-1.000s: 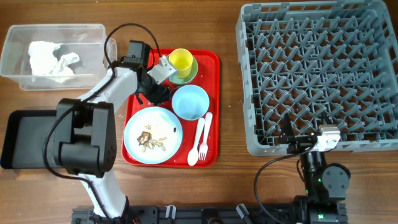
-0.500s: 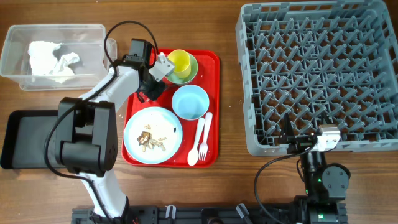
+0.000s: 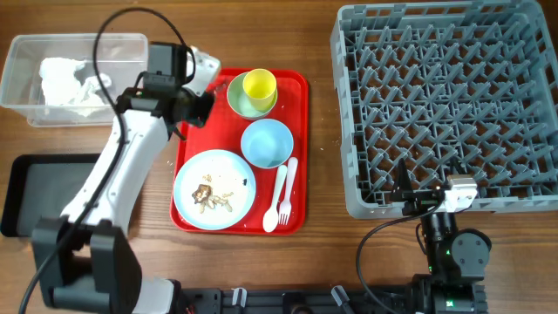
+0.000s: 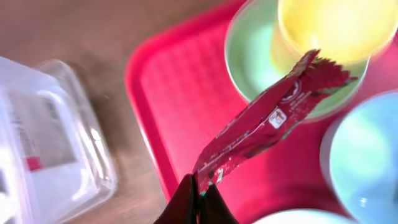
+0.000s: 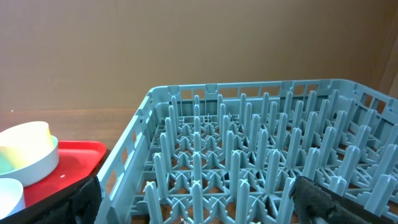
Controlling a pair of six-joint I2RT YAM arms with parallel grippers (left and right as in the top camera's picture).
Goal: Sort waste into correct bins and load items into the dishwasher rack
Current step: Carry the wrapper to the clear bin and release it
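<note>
The clear tub is on the left in the overhead view. My left gripper should carry the wrapper (image 4: 267,118) over the tub next and let go of it where napkins already lie.
My left gripper (image 4: 200,188) is shut on one end of the red-and-white wrapper (image 4: 267,118), which hangs slantwise above the red serving tray's left rim. Overhead, this gripper (image 3: 197,103) sits between the clear tub (image 3: 24,92) holding white napkins (image 3: 70,80) and the pale green bowl (image 3: 234,98) with the yellow cup (image 3: 259,85) in it. On the tray lie the blue plate (image 3: 228,174) with food scraps (image 3: 210,197), the blue bowl (image 3: 266,142), and the white fork and spoon (image 3: 281,196). My right gripper (image 5: 205,205) stands open at the grey rack's (image 3: 445,105) front edge.
The flat black tray (image 3: 35,196) lies at the front left, below the clear tub. The red serving tray (image 3: 298,113) is in the middle. The left arm's black cable (image 3: 131,17) loops above the tub.
My left gripper has shut on the wrapper and swung left from beside the green bowl to the tray's left rim. The right arm has not moved.
</note>
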